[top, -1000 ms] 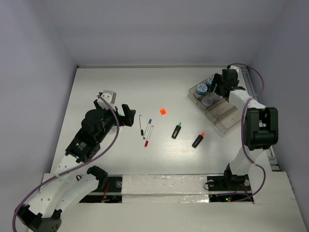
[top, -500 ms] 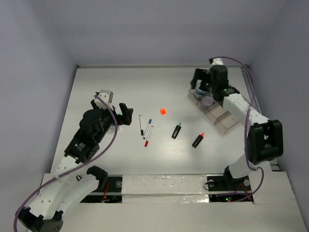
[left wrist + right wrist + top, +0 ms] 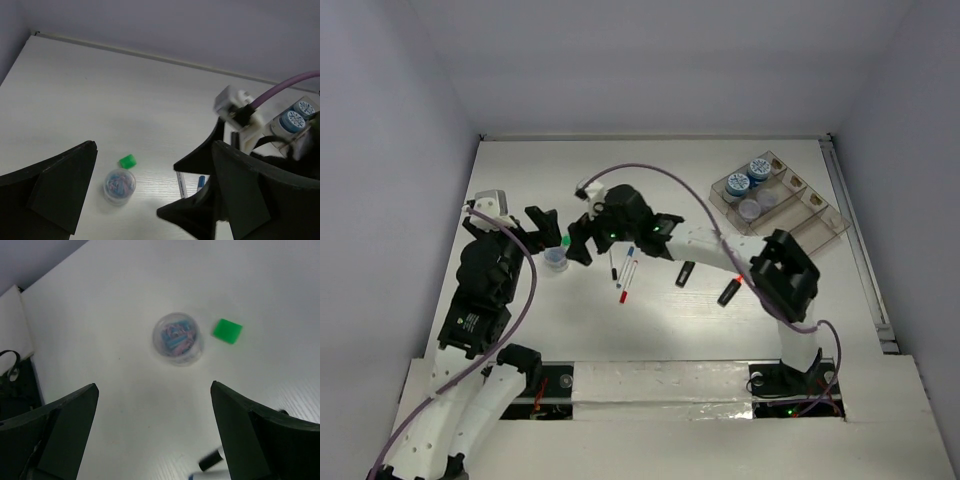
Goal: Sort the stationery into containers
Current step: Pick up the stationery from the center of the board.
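Observation:
The clear pot of clips is outside the tray. My right gripper will go down and to the left in the top view and close around the pot's sides.
A small clear pot of coloured clips stands at the left-middle, with a small green cube beside it. Both show in the left wrist view, pot and cube, and in the right wrist view, pot and cube. My left gripper is open and empty just left of them. My right gripper is open and empty just right of them. Three white pens and two black highlighters lie mid-table. The clear tray holds several pots. The orange cube is hidden under my right arm.
My right arm stretches across the middle of the table, over the pens. The second highlighter lies right of the first. Two blue-lidded pots sit in the tray's far end. The table's back wall runs behind the tray.
My right arm has swung from the tray at the far right across to the left-middle. My left gripper has drawn back to the left, uncovering the pot and green cube.

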You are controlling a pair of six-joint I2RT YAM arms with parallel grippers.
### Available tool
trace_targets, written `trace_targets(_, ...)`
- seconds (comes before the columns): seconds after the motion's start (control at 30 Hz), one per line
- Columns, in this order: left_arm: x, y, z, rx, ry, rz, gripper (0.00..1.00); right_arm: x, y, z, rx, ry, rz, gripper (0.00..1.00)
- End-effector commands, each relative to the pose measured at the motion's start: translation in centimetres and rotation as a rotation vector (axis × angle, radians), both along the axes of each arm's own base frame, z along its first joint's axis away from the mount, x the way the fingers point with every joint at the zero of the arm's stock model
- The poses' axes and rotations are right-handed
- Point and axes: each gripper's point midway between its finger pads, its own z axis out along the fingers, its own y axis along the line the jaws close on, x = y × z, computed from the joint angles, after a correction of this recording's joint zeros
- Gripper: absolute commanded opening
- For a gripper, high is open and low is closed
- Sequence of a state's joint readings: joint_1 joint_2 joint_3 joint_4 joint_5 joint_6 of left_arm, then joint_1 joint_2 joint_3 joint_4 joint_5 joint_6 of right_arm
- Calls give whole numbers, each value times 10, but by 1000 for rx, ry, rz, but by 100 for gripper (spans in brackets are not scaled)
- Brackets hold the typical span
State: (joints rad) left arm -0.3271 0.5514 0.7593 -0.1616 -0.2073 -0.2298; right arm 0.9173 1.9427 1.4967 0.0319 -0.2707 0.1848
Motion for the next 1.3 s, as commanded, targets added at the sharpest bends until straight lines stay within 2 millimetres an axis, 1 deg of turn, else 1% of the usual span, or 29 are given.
trace_targets(0.0, -1, 13, 15, -33, -51, 70, 99, 4, 35, 8, -19, -99, -2, 100)
trace_targets(0.03, -1, 14, 17, -34, -57, 76, 99, 7, 34, -4, -56, -84, -13, 100)
trace_targets(0.07, -3, 15, 19, -40, -68, 76, 99, 1, 39, -13, -80, -69, 2, 100)
trace_targets(0.1, -4, 15, 21, -43, -77, 74, 99, 4, 42, -31, -109, -54, 0, 100)
trace_targets(0.13, -5, 15, 21, -45, -80, 73, 99, 3, 50, -28, -107, -67, 3, 100)
trace_targets(0.17, -5, 15, 21, -45, -81, 74, 99, 3, 52, -36, -135, -65, -7, 100)
trace_targets(0.2, -5, 15, 21, -46, -80, 73, 99, 6, 54, -54, -168, -51, -11, 100)
trace_targets(0.23, -5, 14, 22, -47, -82, 68, 99, 5, 62, -49, -162, -62, -5, 100)
trace_targets(0.3, -5, 15, 21, -47, -81, 73, 99, 10, 64, -59, -190, -63, -21, 100)
trace_targets(0.33, -5, 15, 22, -47, -82, 68, 99, 13, 65, -73, -215, -58, -21, 100)
trace_targets(0.37, -4, 14, 21, -45, -79, 65, 99, 11, 72, -70, -210, -69, -15, 100)
trace_targets(0.43, -4, 11, 20, -43, -76, 52, 99, 14, 76, -75, -214, -73, -16, 100)
trace_targets(0.47, -3, 10, 19, -41, -72, 47, 99, 10, 81, -86, -225, -68, -3, 100)
trace_targets(0.53, -2, 8, 18, -38, -69, 36, 99, 13, 86, -85, -218, -72, -11, 100)
trace_targets(0.57, -2, 8, 18, -36, -69, 33, 99, 9, 89, -93, -231, -69, -3, 100)
trace_targets(0.6, -2, 7, 18, -37, -70, 28, 99, 13, 90, -92, -231, -81, -19, 100)
trace_targets(0.63, -2, 6, 18, -37, -70, 22, 99, 10, 94, -93, -234, -91, -13, 100)
trace_targets(0.73, -2, 4, 18, -38, -71, 11, 99, 13, 96, -95, -236, -100, -23, 100)
trace_targets(0.77, -2, 4, 18, -38, -71, 10, 99, 9, 99, -96, -235, -103, -15, 100)
trace_targets(0.8, -2, 3, 18, -38, -70, 8, 99, 10, 99, -100, -242, -102, -21, 99)
trace_targets(0.9, -3, 2, 19, -41, -74, 2, 99, 12, 100, -102, -247, -107, -27, 97)
trace_targets(0.93, -3, 2, 19, -40, -74, 1, 99, 7, 103, -103, -247, -106, -18, 95)
trace_targets(0.97, -3, 2, 19, -40, -74, -1, 99, 7, 103, -102, -245, -107, -18, 94)
trace_targets(1.03, -3, 1, 19, -40, -74, -4, 99, 14, 101, -102, -255, -126, -51, 93)
trace_targets(1.07, -3, 0, 19, -40, -74, -10, 99, 9, 104, -100, -251, -131, -46, 90)
trace_targets(1.1, -3, 0, 18, -40, -72, -12, 99, 11, 103, -100, -254, -135, -56, 88)
trace_targets(1.17, -3, -1, 18, -40, -72, -16, 99, 13, 103, -97, -246, -140, -69, 80)
trace_targets(1.23, -3, -2, 17, -41, -71, -21, 99, 8, 104, -92, -239, -141, -68, 69)
trace_targets(1.27, -3, -3, 18, -42, -72, -25, 99, 8, 105, -81, -220, -147, -72, 63)
